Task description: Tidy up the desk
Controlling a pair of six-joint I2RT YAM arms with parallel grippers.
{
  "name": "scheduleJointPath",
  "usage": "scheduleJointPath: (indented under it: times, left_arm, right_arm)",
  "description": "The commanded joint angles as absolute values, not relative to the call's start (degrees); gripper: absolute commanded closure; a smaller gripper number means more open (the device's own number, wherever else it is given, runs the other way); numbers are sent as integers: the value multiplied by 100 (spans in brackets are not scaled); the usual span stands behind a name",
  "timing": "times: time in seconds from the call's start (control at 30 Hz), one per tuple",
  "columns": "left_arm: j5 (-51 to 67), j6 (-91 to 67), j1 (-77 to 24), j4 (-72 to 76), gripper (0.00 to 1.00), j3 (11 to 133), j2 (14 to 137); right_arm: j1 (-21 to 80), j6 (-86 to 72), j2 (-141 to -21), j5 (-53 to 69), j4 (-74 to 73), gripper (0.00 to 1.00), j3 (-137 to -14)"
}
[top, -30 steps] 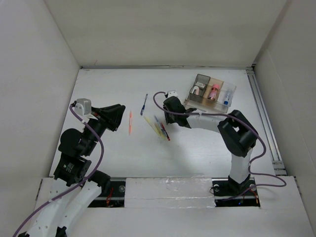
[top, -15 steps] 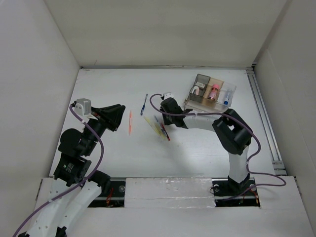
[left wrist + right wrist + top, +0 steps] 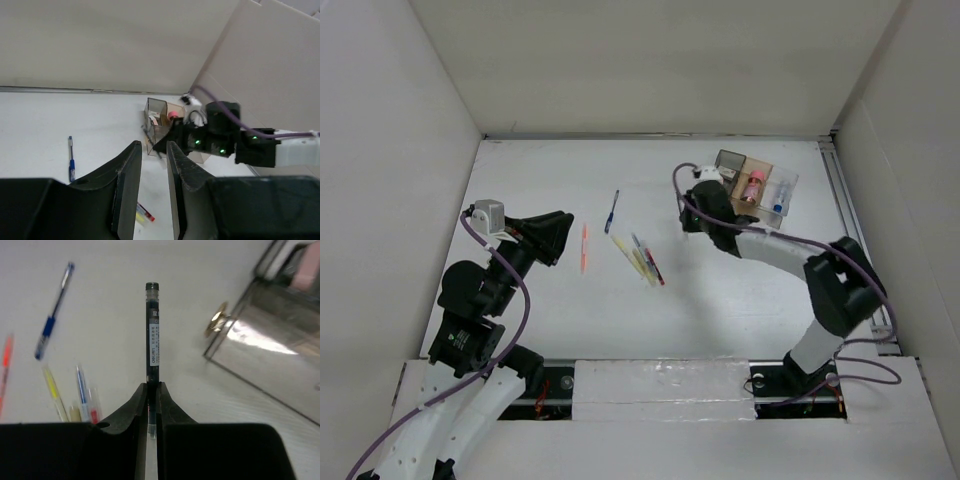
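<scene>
Next, my right gripper moves, turning, over the organizer's near section (image 3: pixel 272 347) and releases the black pen (image 3: pixel 152 330), as the organizer lies to its right in the top view.
The white desk (image 3: pixel 570 310) has loose pens on it. My right gripper (image 3: pixel 692 222) is shut on a black pen (image 3: pixel 152 330), which sticks straight out past the fingertips and is held above the desk. It hovers just left of the clear compartmented organizer (image 3: pixel 748 186), which shows at the upper right of the right wrist view (image 3: pixel 270 350). My left gripper (image 3: pixel 560 235) is open and empty over the left of the desk, with a narrow gap between its fingers (image 3: pixel 127 185).
An orange pen (image 3: pixel 584 247), a blue pen (image 3: pixel 611 211) and a cluster of several yellow, blue and red pens (image 3: pixel 642 261) lie mid-desk. The organizer holds small items, one of them pink. White wall panels surround the desk. A metal rail (image 3: pixel 855 240) runs along the right edge.
My right gripper has moved from over the pen cluster up and to the right, toward the organizer, carrying the black pen. The left arm has not moved.
</scene>
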State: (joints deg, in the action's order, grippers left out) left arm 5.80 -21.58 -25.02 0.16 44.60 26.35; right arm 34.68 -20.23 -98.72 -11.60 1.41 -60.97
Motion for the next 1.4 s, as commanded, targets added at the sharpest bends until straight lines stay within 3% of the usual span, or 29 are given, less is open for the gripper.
scheduleJointPath:
  times: [0.0,0.2,0.47,0.63,0.87,1.03,1.37]
  left_arm:
    - [668,-2136,-2479,246,77,4456,2567]
    - [659,-2136,-2479,255,77,4447,2558]
    - [624,-2136,-2479,255,77,4474,2575]
    - [642,-2145,-2479,272,77,4456,2575]
    - [686,-2145,-2479,264,77,4465,2619]
    - [633,-2136,-2479,255,77,4456,2575]
    - [589,-2118,-2479,237,77,4447,2531]
  right_arm:
    - [3016,-2767,-8959,-1099,1326,100,-5488]
    - [2374,-3638,-8535,-791,2232,100,-4545]
    - [2021,-3384,-8350,-518,2320,100,-4412]
    - [1838,-3067,-8078,-1430,1786,100,-4456]
    - [1521,-4384,-7514,-2750,2382,100,-3674]
    - [1521,-4816,-7935,-3646,1611,100,-4322]
    - [1521,-5659,-8929,-4315,-324,100,-5632]
